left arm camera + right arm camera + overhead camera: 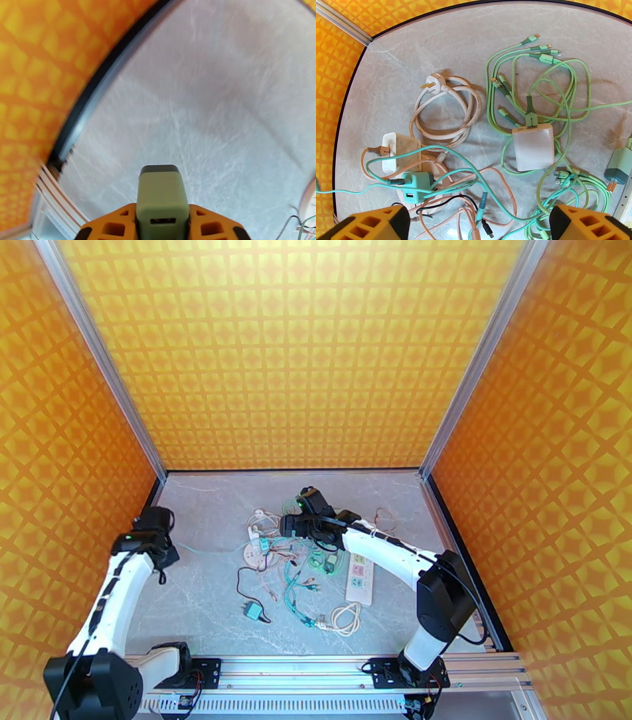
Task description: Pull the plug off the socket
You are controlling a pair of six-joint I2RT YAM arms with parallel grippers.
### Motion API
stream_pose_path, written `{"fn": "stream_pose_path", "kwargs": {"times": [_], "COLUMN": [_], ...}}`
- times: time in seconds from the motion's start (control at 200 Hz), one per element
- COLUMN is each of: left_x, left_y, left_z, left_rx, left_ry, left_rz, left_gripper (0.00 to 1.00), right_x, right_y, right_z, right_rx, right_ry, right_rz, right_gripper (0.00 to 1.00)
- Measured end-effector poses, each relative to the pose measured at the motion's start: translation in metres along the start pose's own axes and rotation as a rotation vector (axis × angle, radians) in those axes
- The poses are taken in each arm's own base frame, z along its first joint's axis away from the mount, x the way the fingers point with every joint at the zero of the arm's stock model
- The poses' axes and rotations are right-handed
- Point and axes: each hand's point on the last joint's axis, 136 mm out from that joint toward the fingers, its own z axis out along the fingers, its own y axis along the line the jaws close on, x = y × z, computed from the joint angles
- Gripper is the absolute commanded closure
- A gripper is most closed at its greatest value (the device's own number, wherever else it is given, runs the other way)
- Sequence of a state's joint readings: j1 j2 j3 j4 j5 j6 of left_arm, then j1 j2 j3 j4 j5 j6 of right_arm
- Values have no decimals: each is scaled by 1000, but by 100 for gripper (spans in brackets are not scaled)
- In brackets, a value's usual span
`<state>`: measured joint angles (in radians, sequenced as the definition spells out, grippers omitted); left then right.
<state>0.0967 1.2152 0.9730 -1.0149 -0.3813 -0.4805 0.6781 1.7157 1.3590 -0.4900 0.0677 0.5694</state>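
I should lower my left gripper to the open tabletop next and let go of the sage-green charger block (162,195), because the table below is bare and clear of the cable pile.
A teal plug (416,184) sits in a small white socket block (399,150) among tangled cables (474,185), left of centre in the right wrist view. My right gripper (482,225) hangs above this tangle, its orange fingers (375,225) wide apart and open with nothing between them. From above, the right gripper (291,526) is over the cable pile at mid-table. My left gripper (162,225) is shut on a sage-green charger block (162,195) and hovers over bare table near the left wall; from above, the left gripper (156,523) sits at the far left.
A white power strip (359,578) lies right of the pile. A white adapter (534,147) with green cables, a coiled white cord (446,106) and another teal plug (620,164) lie nearby. A small teal charger (253,611) rests nearer the front. Orange walls enclose the table.
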Motion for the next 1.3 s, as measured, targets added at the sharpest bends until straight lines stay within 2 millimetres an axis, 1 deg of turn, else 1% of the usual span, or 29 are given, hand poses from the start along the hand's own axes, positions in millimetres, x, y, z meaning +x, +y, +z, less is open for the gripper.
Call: {"fn": "stream_pose_path", "kwargs": {"times": [0.125,0.19,0.26,0.32,0.37,0.395,0.435,0.45,0.52,0.56,0.6,0.63,0.705,0.73,0.755,0.77,0.81,0.9,0.97,1.07,1.14,1.23,1.3], "left_x": [22,32,37,41,43,44,45,46,47,47,47,46,44,43,42,40,37,25,16,6,0,-5,-5], "left_y": [-9,-12,-15,-17,-18,-19,-21,-21,-24,-25,-26,-27,-27,-27,-27,-28,-29,-32,-35,-38,-39,-41,-41], "left_z": [30,40,47,49,51,51,52,52,52,51,49,47,40,37,33,31,24,8,-3,-19,-27,-33,-33], "left_rx": [-7,-11,-4,6,14,19,28,30,46,54,63,72,95,103,115,122,142,185,220,267,288,304,307], "left_ry": [86,122,140,150,155,159,164,165,173,174,172,169,154,150,143,139,127,95,69,34,16,4,6], "left_rz": [-13,-18,-27,-38,-47,-51,-57,-61,-72,-76,-79,-82,-94,-97,-102,-104,-108,-129,-139,-155,-162,-166,-166], "left_gripper": [89,83,77,74,66,59,41,37,36,36,34,29,27,22,20,19,11,6,2,2,2,3,2], "right_x": [3,5,9,14,18,20,23,24,28,30,30,29,26,24,23,22,19,18,23,34,42,55,72], "right_y": [2,4,6,7,9,11,14,15,20,22,25,27,34,36,38,39,42,47,46,43,41,37,34], "right_z": [2,5,10,17,23,27,32,35,44,48,53,56,64,66,69,70,74,84,92,101,103,104,102], "right_rx": [-15,-25,-37,-47,-59,-67,-82,-89,-109,-118,-127,-135,-153,-157,-163,-164,-171,-183,-182,-180,-177,-168,-160], "right_ry": [14,22,39,65,87,98,113,120,144,156,164,169,176,177,178,177,178,187,207,241,260,285,316], "right_rz": [-3,-4,-7,-11,-14,-7,-8,-6,4,7,11,15,17,20,22,21,23,24,26,29,29,27,20], "right_gripper": [2,6,12,23,32,37,43,45,48,53,57,58,64,66,68,69,69,69,69,70,70,71,71]}}
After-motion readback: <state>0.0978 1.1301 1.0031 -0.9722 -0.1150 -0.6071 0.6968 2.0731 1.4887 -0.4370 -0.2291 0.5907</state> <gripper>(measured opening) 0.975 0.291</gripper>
